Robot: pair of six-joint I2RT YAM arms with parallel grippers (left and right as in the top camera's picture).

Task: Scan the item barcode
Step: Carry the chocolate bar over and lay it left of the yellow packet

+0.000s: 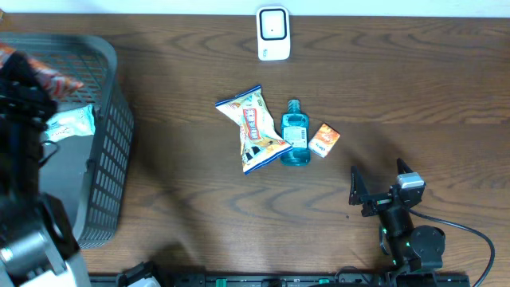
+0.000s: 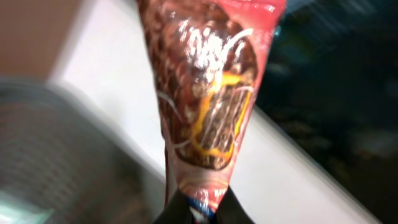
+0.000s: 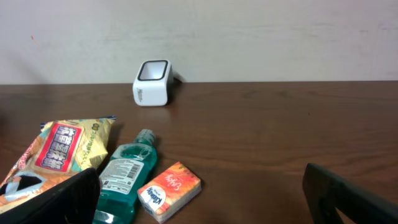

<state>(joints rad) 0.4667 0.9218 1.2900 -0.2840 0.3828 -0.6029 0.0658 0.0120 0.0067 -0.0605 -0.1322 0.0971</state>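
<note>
The tabletop on the yellow bag's basket side (image 1: 230,165) is bare, so the left gripper needs to swing to the right in the overhead view, go down and let go of the packet.
My left gripper (image 2: 202,208) is shut on the bottom edge of a glossy red-brown snack packet (image 2: 211,93), which stands up from the jaws and fills the blurred left wrist view. From overhead the same packet (image 1: 56,76) shows as a red-orange patch above the grey basket (image 1: 111,159) at the far left. The white barcode scanner (image 1: 272,33) stands at the table's back edge, also seen from the right wrist (image 3: 152,82). My right gripper (image 1: 381,185) rests open near the front right, its jaws (image 3: 202,190) wide apart with nothing between them.
A yellow snack bag (image 1: 253,127), a teal mouthwash bottle (image 1: 295,134) and an orange tissue pack (image 1: 324,139) lie together mid-table, ahead of my right gripper. A pale green-white packet (image 1: 72,123) lies inside the basket.
</note>
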